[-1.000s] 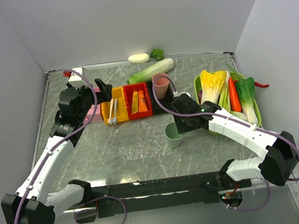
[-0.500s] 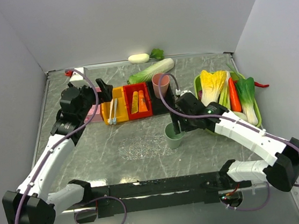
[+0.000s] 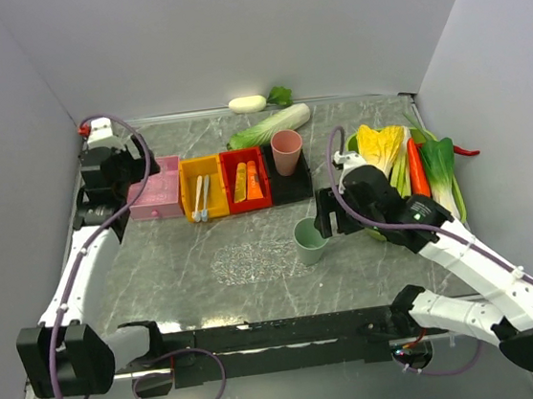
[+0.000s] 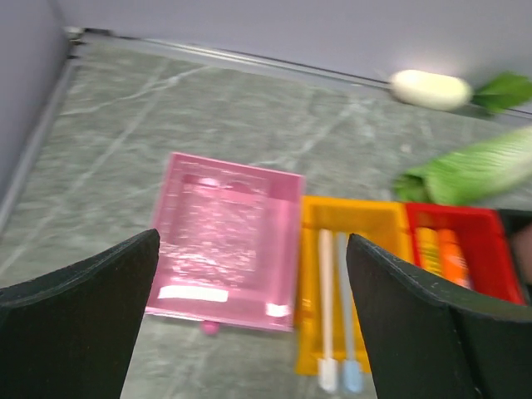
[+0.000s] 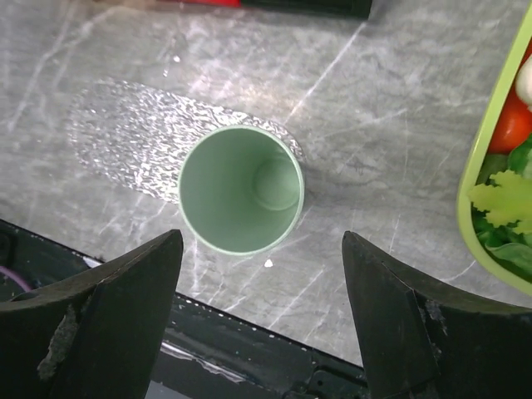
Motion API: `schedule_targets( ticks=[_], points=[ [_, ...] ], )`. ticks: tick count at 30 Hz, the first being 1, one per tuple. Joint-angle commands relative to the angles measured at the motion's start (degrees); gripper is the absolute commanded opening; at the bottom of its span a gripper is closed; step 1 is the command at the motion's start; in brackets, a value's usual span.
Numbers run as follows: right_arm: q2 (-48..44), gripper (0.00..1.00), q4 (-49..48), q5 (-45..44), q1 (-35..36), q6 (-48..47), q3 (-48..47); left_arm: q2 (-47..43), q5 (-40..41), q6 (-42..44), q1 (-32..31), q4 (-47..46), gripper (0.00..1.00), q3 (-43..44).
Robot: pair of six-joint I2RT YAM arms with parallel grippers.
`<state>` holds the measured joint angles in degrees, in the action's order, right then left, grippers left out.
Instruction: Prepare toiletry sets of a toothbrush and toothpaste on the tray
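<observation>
Next, my open left gripper, above the pink bin's clear tray, moves down leftward in the wrist view onto the tray edge (image 3: 140, 187) (image 4: 172, 226) opposite the yellow bin.
Two pale toothbrushes (image 3: 201, 197) lie side by side in a yellow bin; they also show in the left wrist view (image 4: 335, 307). Two orange toothpaste tubes (image 3: 246, 181) lie in the red bin beside it, also seen in the left wrist view (image 4: 440, 249). The clear speckled tray (image 3: 252, 257) lies flat on the table's middle; part of it shows in the right wrist view (image 5: 125, 133). My left gripper (image 3: 139, 180) is open and empty, above the pink bin (image 4: 224, 237). My right gripper (image 3: 322, 217) is open and empty, above a green cup (image 5: 241, 189).
The green cup (image 3: 310, 241) stands upright at the clear tray's right end. A pink cup (image 3: 287, 151) stands on a black tray behind it. A green vegetable tray (image 3: 454, 199) with greens and a carrot is at the right. A cabbage (image 3: 272, 125) lies at the back.
My left arm has pulled back to the left, from over the yellow bin to over the pink bin. My right arm has risen above the cup; both grippers stay empty.
</observation>
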<state>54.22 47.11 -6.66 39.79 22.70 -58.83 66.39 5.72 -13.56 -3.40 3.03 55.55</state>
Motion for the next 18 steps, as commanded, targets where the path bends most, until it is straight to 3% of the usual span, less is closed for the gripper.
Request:
schedule_targets(
  ticks=[1, 4, 13, 18],
  points=[
    [-2.01, 0.85, -0.53, -1.43, 0.11, -2.56, 0.73, 5.31, 4.66, 3.72, 5.04, 1.54, 0.96, 5.95],
    [-2.18, 0.85, -0.36, -2.48, -0.06, -3.71, 1.52, 11.38, 1.93, 3.02, 8.31, 4.79, 0.86, 10.61],
    [-5.08, 0.84, -0.97, -2.66, -0.68, -3.98, 3.19, 26.41, 2.73, 5.30, 9.55, 10.06, 0.59, 20.46],
    [-5.17, 0.84, -1.06, -2.75, -0.77, -3.45, 3.54, 30.28, 2.11, 5.21, 9.73, 10.16, 0.53, 20.48]
  ],
)
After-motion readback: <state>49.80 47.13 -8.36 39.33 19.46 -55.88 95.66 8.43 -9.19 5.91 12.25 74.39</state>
